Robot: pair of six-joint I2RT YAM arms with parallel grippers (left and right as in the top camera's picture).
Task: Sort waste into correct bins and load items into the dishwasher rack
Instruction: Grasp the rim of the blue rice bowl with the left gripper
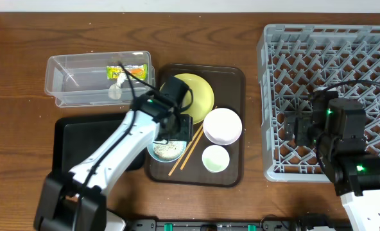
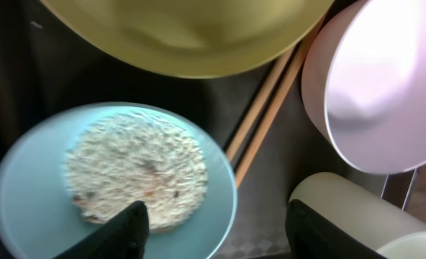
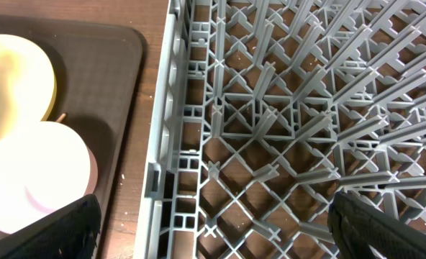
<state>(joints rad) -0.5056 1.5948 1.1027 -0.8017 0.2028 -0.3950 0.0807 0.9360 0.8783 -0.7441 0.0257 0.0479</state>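
My left gripper moves down to the light blue bowl's rim [image 1: 185, 148] [image 2: 232, 203] beside the chopsticks next.
The light blue bowl [image 1: 158, 153] [image 2: 19, 187] holds rice scraps [image 2: 134, 169] on the brown serving tray. My left gripper [image 1: 175, 131] [image 2: 216, 230] is open just above the bowl's right rim, with one finger over the rice. The yellow plate [image 1: 201, 93] [image 2: 184, 36], white bowl [image 1: 223, 125] [image 2: 386, 86], green-lined cup [image 1: 215, 158] [image 2: 342, 208] and chopsticks [image 1: 187, 153] [image 2: 267, 115] lie around it. The clear tub [image 1: 61, 80] holds the snack wrapper [image 1: 131, 70] and the tissue [image 1: 117, 86]. My right gripper [image 1: 293, 128] [image 3: 213, 230] is open and empty over the left part of the grey rack [image 1: 344, 58] [image 3: 285, 122].
The black tray [image 1: 68, 138] lies below the clear tub, partly under my left arm. The brown serving tray [image 1: 233, 80] [image 3: 105, 86] sits between the tub and the rack. The right wrist view also shows the white bowl [image 3: 33, 173] and the yellow plate [image 3: 11, 72].
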